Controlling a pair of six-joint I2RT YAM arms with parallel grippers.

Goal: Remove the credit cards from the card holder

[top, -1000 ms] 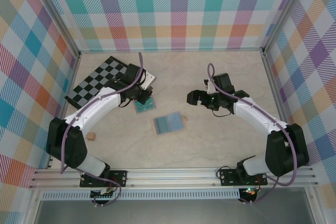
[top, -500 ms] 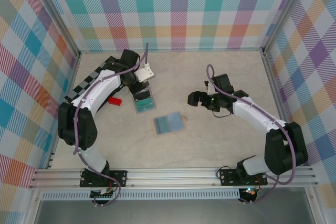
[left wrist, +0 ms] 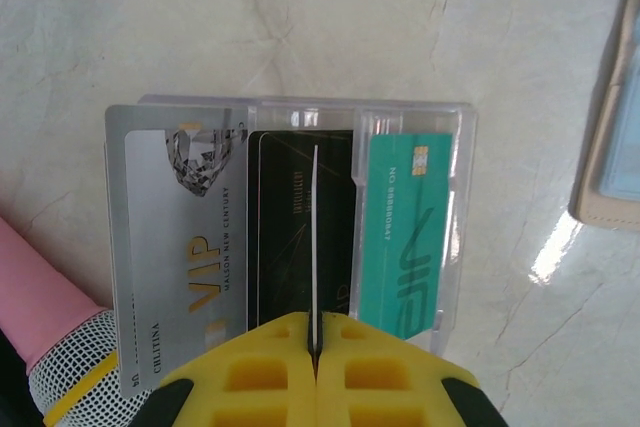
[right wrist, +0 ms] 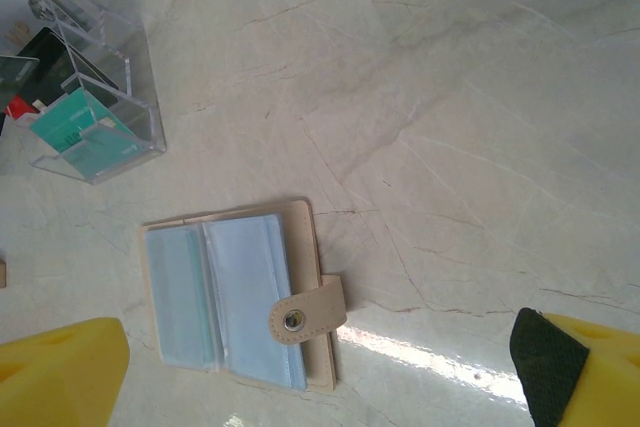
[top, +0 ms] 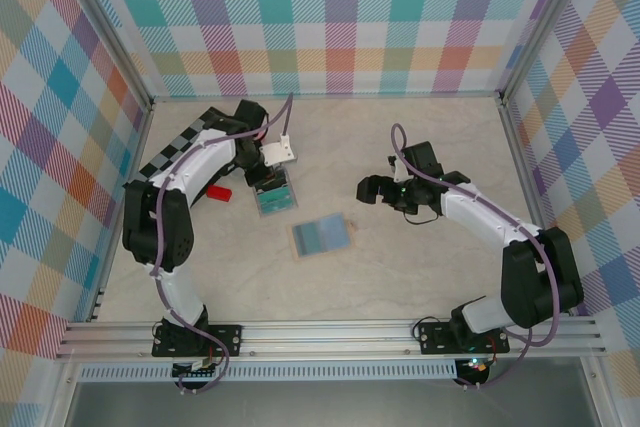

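Note:
Next I need to lower my left gripper to the middle slot of the clear plastic box and release the thin credit card [left wrist: 315, 227], since that slot lies below my gripper.
The card holder [top: 320, 236] lies open on the table, tan with light-blue sleeves and a snap strap; it also appears in the right wrist view [right wrist: 235, 297] and at the left wrist view's right edge [left wrist: 612, 147]. My left gripper [top: 262, 175] [left wrist: 316, 342] is shut on a thin credit card [left wrist: 315, 227], seen edge-on above the middle slot of a clear plastic box [top: 275, 193] [left wrist: 462, 187]. A silver VIP card [left wrist: 175, 257], a black card [left wrist: 280, 237] and a teal card [left wrist: 405, 227] lie in that box. My right gripper [top: 375, 187] [right wrist: 320, 372] hangs open to the right of the card holder, holding nothing.
A black-and-white checkered mat [top: 165, 162] lies at the back left, partly under the left arm. A small red object [top: 219, 192] sits left of the clear box [right wrist: 90, 117]. A pink microphone with a white mesh head lies beside the box. Plaid walls enclose the table.
The left arm has swung its elbow toward the back right, uncovering the red object, while its gripper stays over the clear box. The right arm has barely moved.

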